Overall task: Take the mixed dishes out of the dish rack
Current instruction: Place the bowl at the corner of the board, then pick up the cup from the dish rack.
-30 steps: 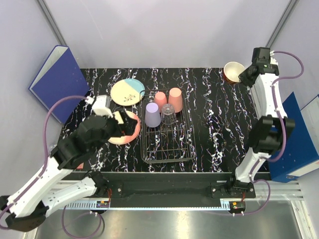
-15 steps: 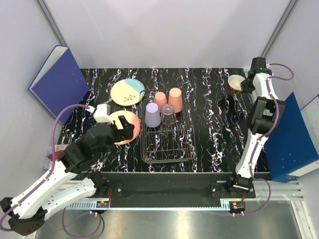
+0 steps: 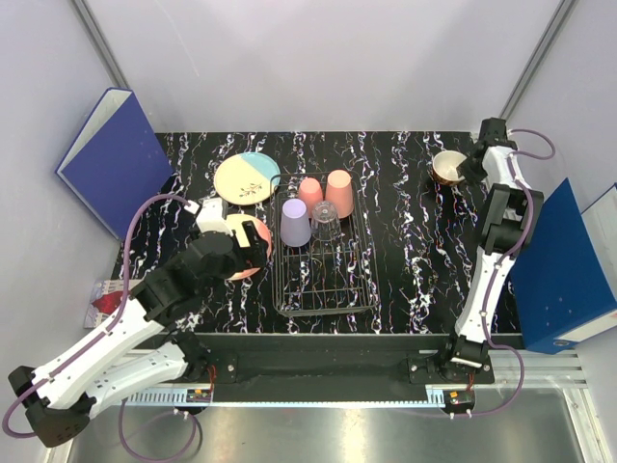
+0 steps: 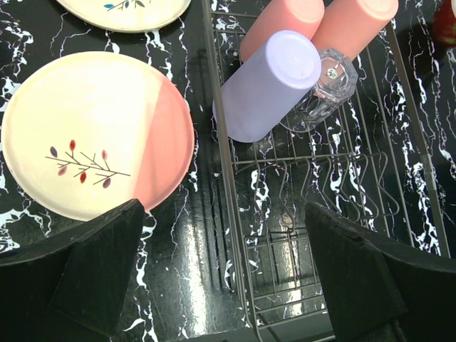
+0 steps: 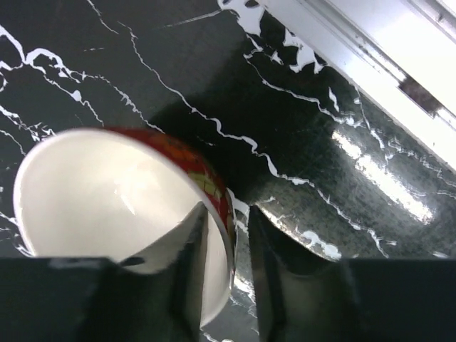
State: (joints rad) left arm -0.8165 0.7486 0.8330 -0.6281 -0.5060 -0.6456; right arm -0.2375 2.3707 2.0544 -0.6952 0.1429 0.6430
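Note:
My left gripper should move outward and to the right in the top view next, then down around the lavender cup's upturned base [image 3: 294, 208] [image 4: 293, 60], because this cup is the closest to my fingers.
The dish rack [image 3: 323, 280] [image 4: 285, 235] holds a lavender cup [image 3: 295, 222] [image 4: 271, 85], two salmon-pink cups [image 3: 338, 188] [image 4: 353, 21] and a clear glass [image 3: 326, 222] [image 4: 324, 89], all at its far end. Left of the rack, on the table, lie a blue-and-cream plate [image 3: 247, 177] and a salmon-pink plate [image 4: 100, 135]. My left gripper [image 3: 236, 253] [image 4: 224, 271] hovers wide open over the rack's left rail, holding nothing. The red bowl [image 3: 447, 167] [image 5: 100, 192] sits on the table at the far right. My right gripper [image 3: 469, 166] [image 5: 226, 242] straddles its rim, jaws slightly parted, with a gap at the outer finger [image 5: 285, 278].
A blue binder [image 3: 116, 145] leans at the back left, and another [image 3: 569, 270] stands along the right edge. The table's far-right edge rail [image 5: 370, 50] runs close behind the bowl. A small red item [image 3: 101, 307] lies at the left table edge.
My right arm brought the red bowl down onto the far-right table and its jaws loosened on the rim. The left arm shifted right, toward the rack.

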